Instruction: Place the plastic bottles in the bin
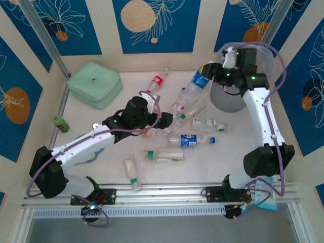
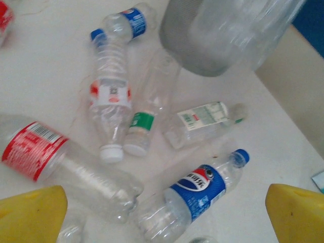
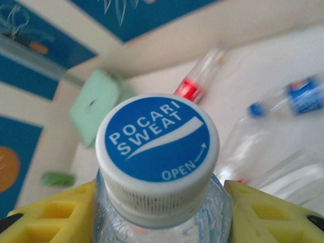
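Note:
The clear plastic bottle is still hanging outside the grey bin [image 1: 238, 93], so I should next swing my right gripper over the bin's opening [image 1: 262, 58], tilt it down and release the bottle.
Several clear plastic bottles lie scattered mid-table, among them a blue-labelled one [image 1: 190, 140] and a red-labelled one [image 1: 157, 82]. My left gripper [image 1: 152, 122] hovers low over the pile. In the left wrist view it [image 2: 164, 217] is wide open, its yellow fingertips [image 2: 33, 212] flanking a blue-labelled bottle [image 2: 197, 195] without touching it. My right gripper [image 1: 211, 71] is raised beside the grey bin [image 1: 238, 93], shut on a blue-labelled bottle [image 1: 199, 81]. Close up, that gripper [image 3: 162, 223] has its yellow pads [image 3: 50, 217] clamping the bottle's body under a blue-and-white cap [image 3: 157, 147].
A mint-green square case [image 1: 93, 83] sits at the back left, with a small green can [image 1: 61, 123] near the left wall. Two more bottles [image 1: 162, 154] [image 1: 131, 172] lie near the front rail. In the left wrist view the bin [image 2: 223, 30] stands beyond the pile.

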`<action>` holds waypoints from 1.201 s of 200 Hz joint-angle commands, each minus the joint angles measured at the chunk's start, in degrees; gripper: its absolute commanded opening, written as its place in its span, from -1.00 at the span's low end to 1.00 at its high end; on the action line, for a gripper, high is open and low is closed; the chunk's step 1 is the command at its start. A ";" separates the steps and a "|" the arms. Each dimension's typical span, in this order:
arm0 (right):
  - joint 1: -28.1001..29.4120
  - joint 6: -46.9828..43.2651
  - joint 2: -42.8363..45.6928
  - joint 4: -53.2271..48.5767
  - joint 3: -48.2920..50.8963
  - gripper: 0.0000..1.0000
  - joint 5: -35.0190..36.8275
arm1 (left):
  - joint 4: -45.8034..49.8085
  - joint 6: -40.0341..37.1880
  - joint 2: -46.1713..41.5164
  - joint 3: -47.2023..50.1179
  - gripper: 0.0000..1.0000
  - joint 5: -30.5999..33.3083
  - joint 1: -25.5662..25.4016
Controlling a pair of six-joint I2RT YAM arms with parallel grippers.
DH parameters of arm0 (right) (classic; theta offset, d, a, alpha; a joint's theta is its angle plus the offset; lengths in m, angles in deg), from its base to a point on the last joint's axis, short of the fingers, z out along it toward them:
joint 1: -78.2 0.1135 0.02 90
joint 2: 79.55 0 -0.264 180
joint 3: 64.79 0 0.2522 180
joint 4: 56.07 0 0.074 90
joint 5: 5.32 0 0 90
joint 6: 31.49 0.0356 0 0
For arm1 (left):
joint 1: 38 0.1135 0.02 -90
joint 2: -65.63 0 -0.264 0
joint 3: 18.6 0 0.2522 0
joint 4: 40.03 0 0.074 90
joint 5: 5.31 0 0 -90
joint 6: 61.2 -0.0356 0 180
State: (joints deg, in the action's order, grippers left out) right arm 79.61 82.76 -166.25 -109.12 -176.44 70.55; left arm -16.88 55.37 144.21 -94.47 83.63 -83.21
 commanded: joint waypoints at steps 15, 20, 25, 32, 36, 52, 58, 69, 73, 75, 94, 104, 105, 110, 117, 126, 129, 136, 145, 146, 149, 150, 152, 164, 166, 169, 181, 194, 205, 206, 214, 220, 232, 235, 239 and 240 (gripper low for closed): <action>-5.28 -4.03 3.36 6.75 -5.71 -1.00 12.39 | 6.12 3.85 -1.83 3.06 0.99 5.55 0.66; -6.08 -3.97 3.27 7.50 -6.03 -1.00 12.18 | 6.18 4.47 -2.29 3.61 0.99 6.26 0.68; -6.83 -4.09 3.13 8.04 -6.55 -1.00 12.03 | 6.25 5.10 -2.64 4.31 0.99 7.13 0.73; -7.73 -4.22 2.73 8.32 -7.35 -1.00 12.36 | 6.59 5.73 -3.17 4.98 0.99 7.84 0.86; -8.17 -4.56 2.42 8.35 -7.89 -1.00 13.06 | 6.73 6.13 -3.48 5.41 0.99 8.14 0.91; -9.34 -6.65 1.17 8.52 -9.42 -1.00 18.57 | 8.27 6.97 -4.46 6.41 0.99 9.09 1.36; -9.77 -7.48 0.86 9.34 -9.43 -1.00 21.06 | 9.19 7.06 -4.87 6.62 0.99 9.50 1.44; -10.85 -7.70 0.20 11.56 -9.01 -1.00 23.18 | 10.71 7.29 -5.67 7.04 0.99 10.23 1.55; -11.28 -7.52 0.01 12.30 -8.86 -1.00 23.29 | 11.08 7.41 -5.97 7.24 0.99 10.53 1.55; -11.57 -7.48 -0.10 12.70 -8.78 -1.00 23.28 | 11.31 7.50 -6.12 7.37 0.99 10.61 1.60; -12.42 -7.89 -1.80 15.64 -8.68 -1.00 24.50 | 12.45 8.13 -7.49 8.38 1.00 11.01 1.79; -12.23 -9.39 -2.90 16.28 -9.11 -1.00 26.59 | 12.68 8.56 -8.16 8.82 0.99 11.08 1.80; -12.18 -9.62 -3.06 16.36 -9.14 -1.00 26.87 | 12.67 8.62 -8.22 8.87 0.99 11.08 1.80; -11.97 -10.54 -3.71 16.58 -9.39 -1.00 28.23 | 12.67 8.84 -8.50 9.16 0.99 11.00 1.86; -11.79 -11.86 -4.74 16.55 -9.91 -1.00 29.72 | 12.52 9.18 -8.93 9.59 0.99 10.84 1.83; -11.67 -13.15 -6.16 16.03 -10.84 -1.00 31.25 | 12.21 9.64 -9.41 10.21 0.99 10.60 1.88; -11.61 -13.56 -6.58 15.86 -11.10 -1.00 31.59 | 12.15 9.72 -9.58 10.43 0.99 10.56 1.85; -11.61 -14.47 -7.87 14.98 -12.09 -1.00 31.91 | 12.00 9.93 -9.81 10.96 0.99 10.55 1.88; -11.52 -15.46 -9.92 12.39 -14.33 -1.00 32.65 | 12.18 10.03 -10.02 11.29 0.99 10.71 1.88; -11.48 -15.59 -10.21 12.04 -14.65 -1.00 32.71 | 12.25 10.01 -10.03 11.30 0.99 10.72 1.88; -11.44 -15.86 -11.03 10.87 -15.67 -1.00 33.06 | 12.46 9.98 -10.03 11.30 0.99 10.73 1.89; -11.43 -15.93 -11.34 10.44 -16.02 -1.00 33.18 | 12.52 9.99 -10.03 11.31 0.99 10.77 1.89; -11.39 -16.15 -11.95 9.51 -16.79 -1.00 33.42 | 12.68 9.97 -10.05 11.37 0.99 10.76 1.95; -11.34 -16.58 -15.31 4.22 -20.93 -1.00 34.65 | 13.65 9.91 -10.12 11.22 0.99 10.90 1.88; -11.34 -16.64 -15.82 3.45 -21.49 -1.00 34.73 | 13.79 9.86 -10.10 11.22 0.99 10.90 1.90; -11.42 -16.73 -16.54 2.50 -22.20 -1.00 34.77 | 14.00 9.90 -10.12 11.22 0.99 10.83 1.88; -11.52 -16.74 -19.05 -0.48 -24.26 -1.00 34.51 | 14.71 9.78 -10.12 11.13 0.99 9.99 1.99; -11.45 -16.76 -21.37 -2.99 -26.05 -1.00 33.71 | 15.62 9.67 -10.05 11.04 1.00 8.51 1.97; -11.54 -17.02 -23.74 -5.05 -27.85 -1.00 32.85 | 16.67 9.87 -9.97 10.87 1.00 7.37 1.97; -11.53 -17.03 -23.89 -5.25 -28.04 -1.00 32.76 | 16.78 9.84 -9.96 10.87 1.00 7.34 1.97; -11.54 -17.28 -26.14 -7.38 -30.24 -1.00 32.40 | 17.88 9.90 -9.86 10.78 1.00 6.68 1.98; -11.58 -17.54 -27.77 -9.20 -32.18 -1.00 32.18 | 18.91 10.08 -9.90 10.69 1.00 6.44 1.97; -11.61 -18.00 -32.04 -12.97 -36.64 -1.00 31.89 | 21.02 10.43 -10.28 10.60 1.00 6.29 1.97; -11.66 -18.11 -33.10 -13.84 -37.79 -1.00 31.96 | 21.53 10.58 -10.37 10.60 0.99 6.28 1.97; -11.67 -18.38 -34.51 -15.00 -39.22 -1.00 31.99 | 22.25 10.64 -10.70 10.67 0.99 6.43 1.97; -11.68 -18.42 -34.81 -15.28 -39.57 -1.00 31.98 | 22.43 10.67 -10.76 10.64 0.99 6.47 1.97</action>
State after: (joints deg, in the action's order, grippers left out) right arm 67.96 66.37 -194.84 -115.07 -208.65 102.81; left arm -0.43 64.79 135.10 -83.72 91.55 -81.72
